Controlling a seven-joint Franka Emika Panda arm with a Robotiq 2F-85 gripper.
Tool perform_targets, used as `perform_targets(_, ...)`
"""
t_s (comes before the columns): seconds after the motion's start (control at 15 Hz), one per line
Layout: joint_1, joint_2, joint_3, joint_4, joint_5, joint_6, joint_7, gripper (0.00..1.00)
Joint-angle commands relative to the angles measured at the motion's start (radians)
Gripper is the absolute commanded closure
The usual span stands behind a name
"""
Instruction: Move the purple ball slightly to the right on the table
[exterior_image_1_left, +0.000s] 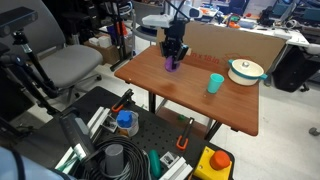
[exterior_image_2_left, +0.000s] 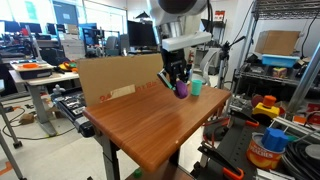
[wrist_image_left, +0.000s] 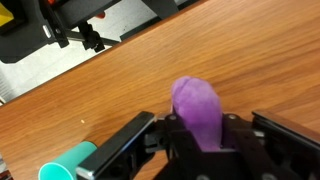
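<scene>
The gripper lowers next, shifts slightly toward the cup's side and opens, since bare tabletop lies between the pinched purple ball and the teal cup.
The purple ball sits between my gripper's fingers, squeezed long and narrow in the wrist view. In both exterior views the gripper is shut on the purple ball at the reddish-brown table. The ball is held well above the tabletop and does not touch it. The teal cup stands apart from the ball.
A cream lidded pot stands on the table's far corner. A cardboard panel stands along one table edge. A black perforated board with tools lies beside the table, and an office chair stands nearby.
</scene>
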Motion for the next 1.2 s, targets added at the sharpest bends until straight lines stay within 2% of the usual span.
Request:
perform_targets(0.0, -0.019, -0.004, -0.031, -0.069, -0.044, 0.113, 0.04, 0.94)
perform_targets(0.2, -0.029, 0.034, -0.058, -0.076, -0.064, 0.135, 0.065, 0.94)
perform_targets(0.47, -0.036, 0.065, -0.067, -0.083, -0.051, 0.099, 0.067, 0.94)
perform_targets(0.53, -0.035, 0.069, -0.066, -0.081, -0.05, 0.093, 0.063, 0.51)
perform_targets(0.67, -0.034, 0.053, -0.054, -0.087, -0.042, 0.085, 0.044, 0.43)
perform_targets(1.0, 0.002, -0.072, -0.013, -0.14, -0.037, 0.071, 0.037, 0.07)
perform_targets(1.07, 0.017, -0.12, -0.005, -0.156, -0.041, 0.037, 0.056, 0.01)
perform_targets(1.13, 0.021, -0.162, 0.012, -0.171, -0.033, 0.011, 0.054, 0.0)
